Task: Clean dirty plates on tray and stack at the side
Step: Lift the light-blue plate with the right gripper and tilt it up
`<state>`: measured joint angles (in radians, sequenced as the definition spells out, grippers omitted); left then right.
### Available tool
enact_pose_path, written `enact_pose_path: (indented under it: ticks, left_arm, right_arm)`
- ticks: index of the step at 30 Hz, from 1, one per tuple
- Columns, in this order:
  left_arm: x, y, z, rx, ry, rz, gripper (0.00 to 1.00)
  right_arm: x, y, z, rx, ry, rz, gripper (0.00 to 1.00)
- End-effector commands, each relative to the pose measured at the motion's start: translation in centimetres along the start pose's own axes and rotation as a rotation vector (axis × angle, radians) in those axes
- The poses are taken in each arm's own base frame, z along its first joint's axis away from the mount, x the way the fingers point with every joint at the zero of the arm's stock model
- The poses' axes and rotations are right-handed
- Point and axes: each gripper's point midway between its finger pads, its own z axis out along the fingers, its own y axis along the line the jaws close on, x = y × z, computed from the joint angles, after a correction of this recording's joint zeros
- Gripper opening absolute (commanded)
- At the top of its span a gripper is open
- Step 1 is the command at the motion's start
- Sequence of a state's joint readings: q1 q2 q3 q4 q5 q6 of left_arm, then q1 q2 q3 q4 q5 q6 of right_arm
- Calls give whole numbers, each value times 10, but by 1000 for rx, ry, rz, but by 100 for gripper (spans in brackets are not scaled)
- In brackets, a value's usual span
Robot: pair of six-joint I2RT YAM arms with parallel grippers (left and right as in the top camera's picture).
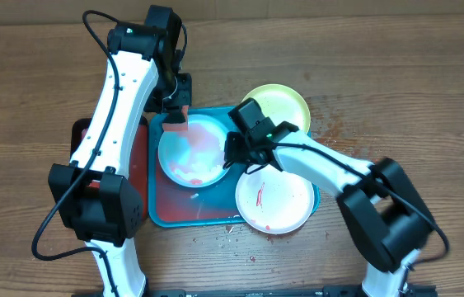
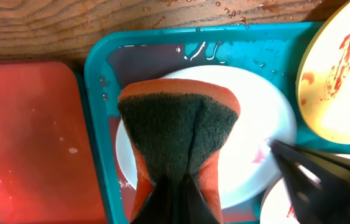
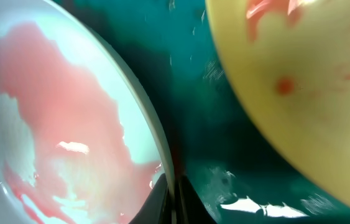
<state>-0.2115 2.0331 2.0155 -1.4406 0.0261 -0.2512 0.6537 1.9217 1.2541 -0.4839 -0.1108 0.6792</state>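
The robot's right gripper should next lift the pale blue plate (image 1: 192, 151) across, lower it and let it go, as clear wooden tabletop (image 1: 351, 142) beside the tray is to that gripper's right in the overhead view.
The pale blue plate (image 1: 192, 151) lies on the left half of the turquoise tray (image 1: 166, 216), covered in a watery pink smear. My left gripper (image 1: 175, 115) is shut on an orange sponge with a dark green scouring face (image 2: 181, 124), held at the plate's (image 2: 255, 118) far-left edge. My right gripper (image 1: 233, 153) is shut on that plate's right rim (image 3: 167, 168). The yellow-green plate (image 1: 277, 106) sits at the tray's far right corner with red smears (image 3: 299, 74). The white plate (image 1: 274, 200), streaked with red, overlaps the tray's right front edge.
A dark red tray (image 1: 139, 157) lies against the turquoise tray's left side, under my left arm; it also shows in the left wrist view (image 2: 32, 137). Water drops and red crumbs lie on the wooden table (image 1: 240, 231) near the tray's front.
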Motion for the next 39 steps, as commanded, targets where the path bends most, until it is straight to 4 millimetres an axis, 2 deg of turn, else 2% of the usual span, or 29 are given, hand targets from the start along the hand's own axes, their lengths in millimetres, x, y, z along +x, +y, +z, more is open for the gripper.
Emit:
enact_pose_path:
  ticks: [1, 6, 8, 16, 23, 31, 39]
  left_arm:
    - [-5, 5, -6, -6, -24, 13, 4]
    - [-12, 13, -7, 27, -39, -98, 4]
    - [-15, 12, -7, 65, -40, -109, 4]
    - [-14, 17, -8, 76, -30, -123, 4]
    - [-13, 17, -7, 75, -28, -116, 4]
    - [-9, 18, -7, 67, -13, -115, 4]
    - [-5, 19, 7, 62, 10, -116, 4]
  right_arm:
    - [-35, 13, -59, 75, -231, -68, 4]
    - [-43, -7, -103, 319, -426, -137, 4]
    - [-43, -7, -116, 392, -503, -166, 4]
    - [-31, 15, -162, 617, -798, -309, 4]
    - [-11, 29, -205, 727, -1043, -338, 4]
    - [4, 47, -234, 773, -1202, -403, 4]
    - [7, 47, -235, 786, -1198, -432, 4]
